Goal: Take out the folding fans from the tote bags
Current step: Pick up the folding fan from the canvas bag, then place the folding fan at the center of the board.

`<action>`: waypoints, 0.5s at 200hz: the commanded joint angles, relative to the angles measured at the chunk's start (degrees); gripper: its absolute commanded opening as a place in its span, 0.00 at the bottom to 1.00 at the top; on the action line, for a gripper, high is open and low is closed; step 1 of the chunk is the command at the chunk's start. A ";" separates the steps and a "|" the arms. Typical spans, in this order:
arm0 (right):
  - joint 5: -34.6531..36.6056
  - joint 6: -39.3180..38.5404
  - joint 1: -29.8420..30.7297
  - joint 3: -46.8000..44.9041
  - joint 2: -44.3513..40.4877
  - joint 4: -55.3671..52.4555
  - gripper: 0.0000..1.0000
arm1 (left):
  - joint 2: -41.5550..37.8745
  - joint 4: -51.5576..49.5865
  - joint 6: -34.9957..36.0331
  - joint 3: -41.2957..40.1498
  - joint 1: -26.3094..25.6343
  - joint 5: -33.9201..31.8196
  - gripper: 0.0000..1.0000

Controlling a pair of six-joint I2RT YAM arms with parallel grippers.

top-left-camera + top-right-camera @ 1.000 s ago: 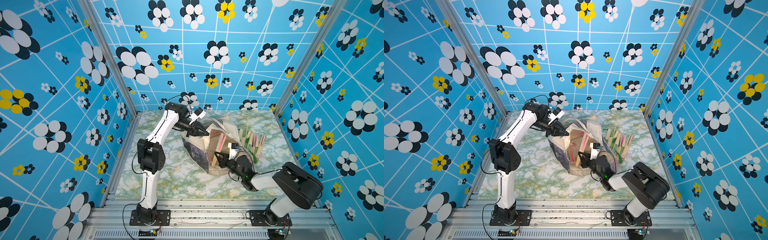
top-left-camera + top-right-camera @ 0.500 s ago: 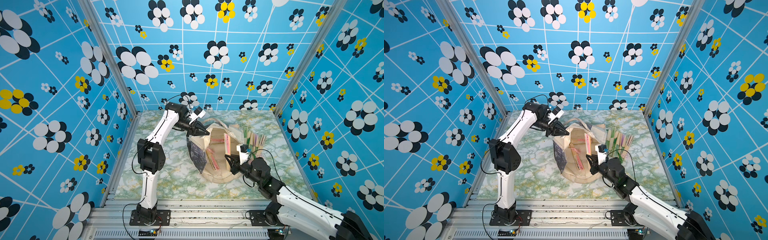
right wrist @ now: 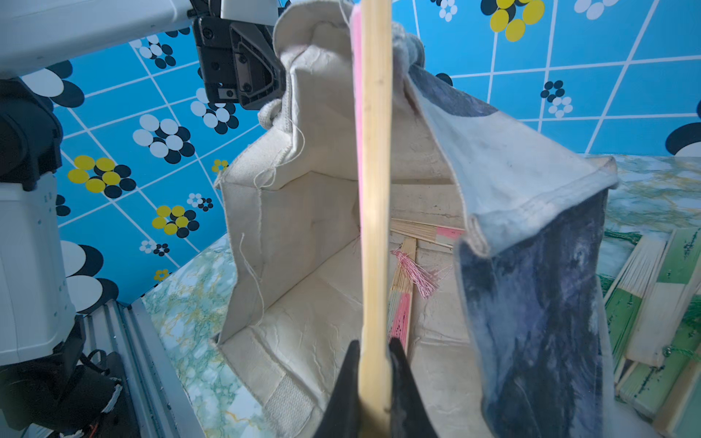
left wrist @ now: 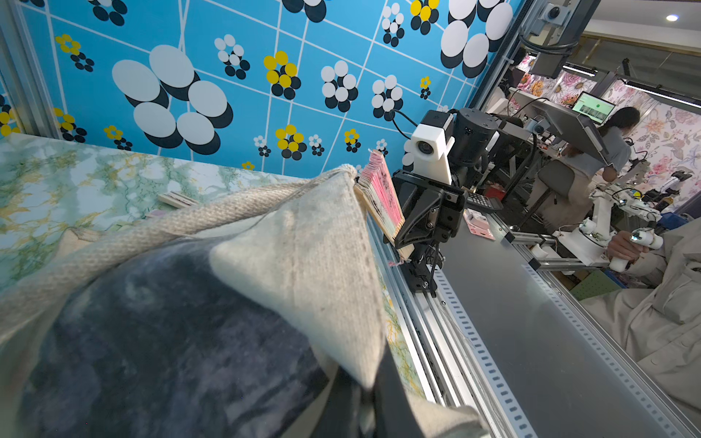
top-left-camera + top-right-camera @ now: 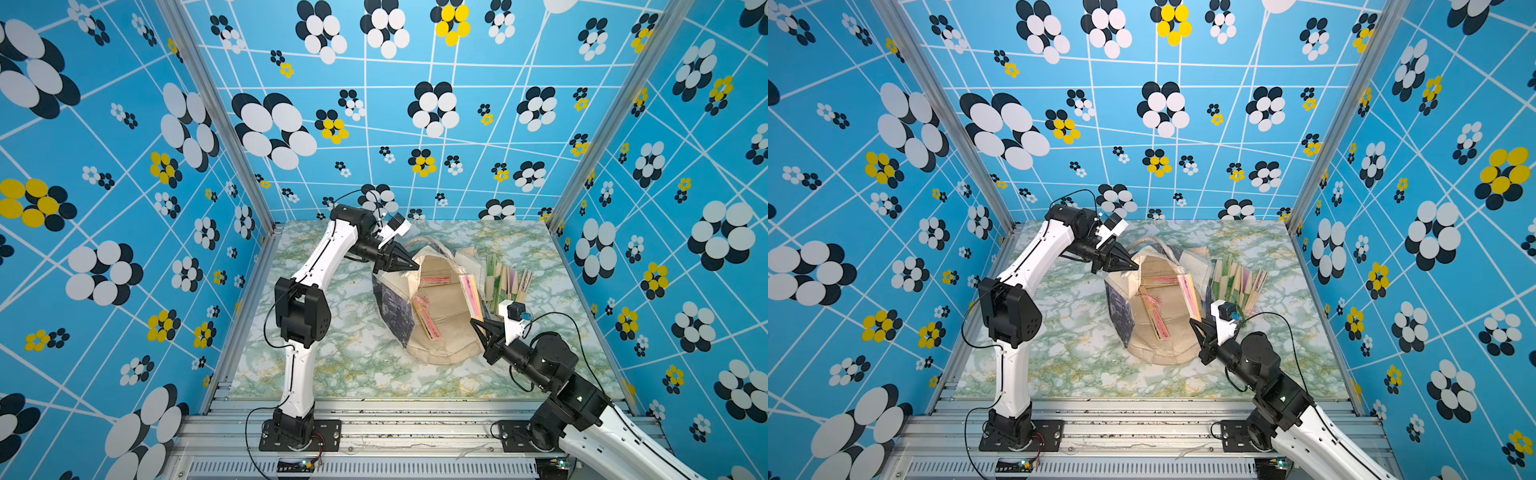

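I should move my right gripper outward next, clear of the bag (image 5: pixel 446 332), over the edge of the fan pile nearest to the bag, and let go. Other fans are already lying there.
The cream tote bag (image 5: pixel 446 332) (image 5: pixel 1167 338) lies open-mouthed on the marble table, one dark printed side panel (image 4: pixel 151 322) facing left. My left gripper (image 5: pixel 409 264) (image 5: pixel 1133 264) (image 4: pixel 364 402) is shut on the bag's far rim and holds it up. At the bag's right rim, my right gripper (image 5: pixel 478 322) (image 5: pixel 1196 324) (image 3: pixel 373 352) is shut on a pink-edged folding fan (image 5: pixel 469 293) (image 3: pixel 373 189) that stands up out of the bag. Two more pink fans (image 5: pixel 426 322) (image 5: pixel 1160 280) (image 3: pixel 402 299) lie inside on the bag's floor, one with a pink tassel.
Several green, pink and purple fans (image 5: pixel 505 280) (image 5: pixel 1237 278) (image 3: pixel 652 303) lie in a loose pile on the table just right of the bag. Patterned blue walls close in three sides. An aluminium rail (image 5: pixel 374 415) runs along the front edge.
My right gripper has drawn back to the right, out of the bag, with the pink fan in it. The bag has spread open a little wider. The left gripper has kept its hold.
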 commanded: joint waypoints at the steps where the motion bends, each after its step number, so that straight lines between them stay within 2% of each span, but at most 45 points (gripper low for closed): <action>1: -0.97 0.07 0.43 2.47 -0.80 1.00 0.00 | 0.66 -11.46 1.14 1.53 1.06 2.32 0.00; 22: -0.33 0.37 0.42 2.31 -2.57 6.66 0.00 | 0.66 -11.39 1.20 1.01 1.73 2.39 0.00; 40: 3.30 0.37 0.49 3.30 -4.30 9.97 0.00 | 0.54 -11.46 1.23 0.35 2.30 2.49 0.00; 69: 18.88 -2.57 0.47 5.32 -5.33 9.25 0.00 | -0.34 -11.37 1.55 -0.82 2.74 2.49 0.00; 80: 27.32 -4.06 0.33 5.87 -4.35 7.52 0.00 | -0.52 -11.46 1.59 -0.84 2.78 2.49 0.00; 100: 36.74 -7.16 -1.27 6.02 -1.61 6.79 0.00 | -0.74 -11.45 1.11 -0.54 2.87 2.19 0.00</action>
